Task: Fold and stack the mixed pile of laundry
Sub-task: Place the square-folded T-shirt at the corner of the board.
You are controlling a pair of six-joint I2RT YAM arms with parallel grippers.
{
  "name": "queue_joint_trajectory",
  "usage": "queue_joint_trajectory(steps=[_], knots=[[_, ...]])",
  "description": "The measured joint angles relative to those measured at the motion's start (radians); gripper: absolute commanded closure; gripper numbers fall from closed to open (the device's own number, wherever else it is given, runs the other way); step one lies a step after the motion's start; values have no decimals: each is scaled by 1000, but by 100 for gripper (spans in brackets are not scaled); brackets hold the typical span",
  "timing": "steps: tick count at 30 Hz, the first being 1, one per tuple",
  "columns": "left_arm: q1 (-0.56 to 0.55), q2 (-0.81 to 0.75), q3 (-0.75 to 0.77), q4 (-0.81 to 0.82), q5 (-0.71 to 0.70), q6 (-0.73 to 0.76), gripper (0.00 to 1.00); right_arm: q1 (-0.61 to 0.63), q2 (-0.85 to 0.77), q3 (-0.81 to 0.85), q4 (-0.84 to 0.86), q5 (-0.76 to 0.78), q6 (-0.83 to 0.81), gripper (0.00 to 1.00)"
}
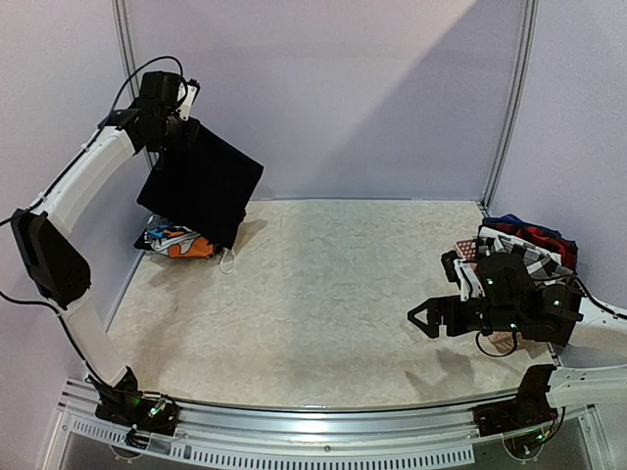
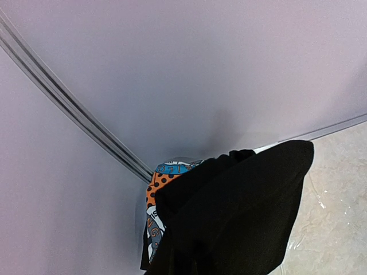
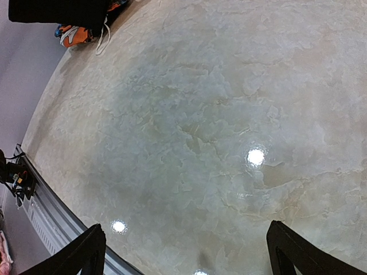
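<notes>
The black garment's cloth already hangs over the printed piece [image 1: 180, 241], so I need to move my left gripper down and slightly left in the top view next and let go of the black garment [image 1: 201, 186] there.
My left gripper [image 1: 181, 127] is raised high at the back left, shut on the top edge of a large black garment [image 1: 201, 186] that hangs down from it. In the left wrist view the black garment [image 2: 241, 212] hides the fingers. Beneath it on the table lies an orange-blue-white printed piece [image 1: 181, 242], also seen past the cloth as a printed piece [image 2: 155, 200]. My right gripper [image 1: 423, 318] hovers open over bare table at the right, with nothing between its fingers [image 3: 86, 252]. Behind the right arm sits the rest of the pile: a checked garment [image 1: 524, 250] and a red/navy plaid one [image 1: 534, 233].
A pink perforated basket [image 1: 468, 251] shows partly behind the right arm. A white cord [image 1: 227, 259] trails from the garments at the left. Purple walls close the back and sides. The metal rail [image 1: 323, 416] runs along the table's near edge.
</notes>
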Motion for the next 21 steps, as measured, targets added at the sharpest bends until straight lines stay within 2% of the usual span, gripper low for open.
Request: queue_joint_trajectory(steps=[5, 13, 21], knots=[[3, 0, 55, -32, -1, 5, 100, 0, -3, -11, 3, 0, 0, 2], [45, 26, 56, -37, 3, 6, 100, 0, -11, -27, 5, 0, 0, 2], [132, 193, 120, -29, 35, 9, 100, 0, -6, -42, 12, 1, 3, 2]])
